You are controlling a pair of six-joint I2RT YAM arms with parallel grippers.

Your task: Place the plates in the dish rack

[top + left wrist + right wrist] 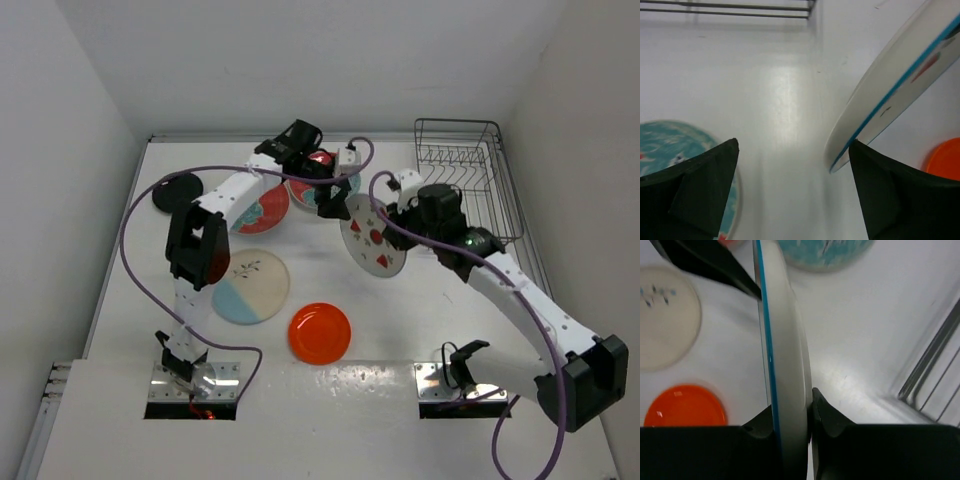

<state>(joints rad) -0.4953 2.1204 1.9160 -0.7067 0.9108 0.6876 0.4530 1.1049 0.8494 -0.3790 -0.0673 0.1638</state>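
Note:
The rack (460, 170) is empty, so my right gripper will next rise outward over the rack's far corner by its side, turn the plate upright, then lower it between the rack's wires.
My right gripper (402, 216) (792, 412) is shut on the rim of the white watermelon plate (375, 241) (782, 340), holding it tilted on edge above the table. My left gripper (333, 203) (792, 147) is open just left of it, its right finger beside the plate's rim (880, 95) and nothing between the jaws. The dish rack (460, 170) stands at the back right. Two red-and-teal floral plates (262, 208) (318, 186), a black plate (178, 190), a cream-and-blue plate (250, 286) and an orange plate (320, 332) lie flat on the table.
White walls close in the table on the left, back and right. The rack's wires (932, 370) show just right of the held plate. The left arm's purple cable (140, 215) loops over the table's left side.

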